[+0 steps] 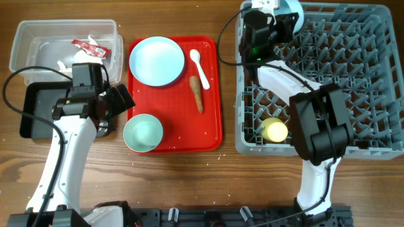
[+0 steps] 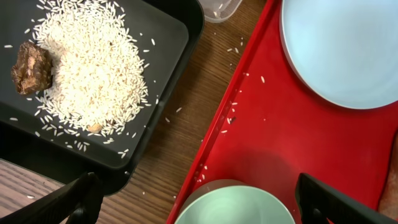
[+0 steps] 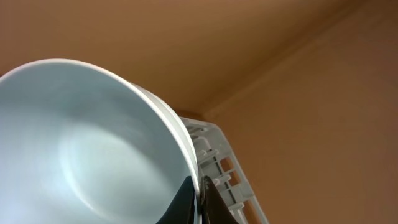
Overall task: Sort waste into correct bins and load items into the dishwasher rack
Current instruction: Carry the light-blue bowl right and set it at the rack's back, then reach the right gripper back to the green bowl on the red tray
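Observation:
My right gripper will next lower the raised bowl down and to the left in the overhead view to let go of it, because the rack's far corner point(image 1: 245, 7) is that way.
My right gripper point(image 3: 200, 202) is shut on the rim of the pale blue bowl point(image 3: 81, 149), held at the far left corner of the grey dishwasher rack point(image 1: 353, 82); the bowl shows in the overhead view point(image 1: 291, 11). The yellow cup point(image 1: 275, 130) stands in the rack. My left gripper point(image 2: 199, 202) is open above the gap between the black tray and the red tray point(image 1: 214, 126). The pale blue plate point(image 1: 156, 60), white spoon point(image 1: 198, 67) and brown stick point(image 1: 197, 93) lie on the red tray. The black tray point(image 2: 168, 37) holds rice point(image 2: 93, 62) and a brown lump point(image 2: 31, 67). The clear tub point(image 1: 38, 38) holds the red-and-white wrapper point(image 1: 88, 47).
Loose rice grains point(image 2: 171, 115) lie on the wood between the black tray and the red tray. My left arm point(image 1: 63, 164) runs along the left side; my right arm point(image 1: 319, 126) lies over the rack.

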